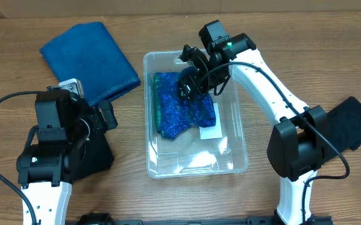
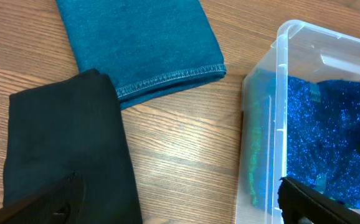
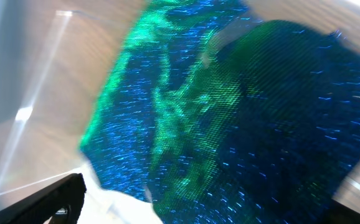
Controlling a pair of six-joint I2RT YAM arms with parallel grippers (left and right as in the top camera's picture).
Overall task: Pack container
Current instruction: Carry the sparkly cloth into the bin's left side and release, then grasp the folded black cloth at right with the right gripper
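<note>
The robot's right gripper will next move up from the container [image 1: 148, 119], across and down onto the black cloth's near edge [image 1: 353, 143], because that edge is to the gripper's right in the overhead view.
The clear plastic container [image 1: 148, 119] stands mid-table with a blue-green sparkly cloth [image 1: 174, 112] lying in its far half and a white label [image 1: 210, 132] on its base. My right gripper [image 1: 190, 84] hangs inside the container just above the cloth; in the right wrist view the cloth [image 3: 230, 112] fills the frame and the jaws [image 3: 195, 202] are spread wide, holding nothing. My left gripper [image 1: 108, 116] is open and empty left of the container; in its wrist view [image 2: 180, 205] it spans bare wood between a black cloth [image 2: 61, 143] and the container wall [image 2: 279, 81].
A folded blue towel [image 1: 87, 53] lies at the far left, also in the left wrist view [image 2: 142, 43]. The black cloth [image 1: 96, 156] lies under my left arm. Another black cloth [image 1: 355, 122] lies at the right edge.
</note>
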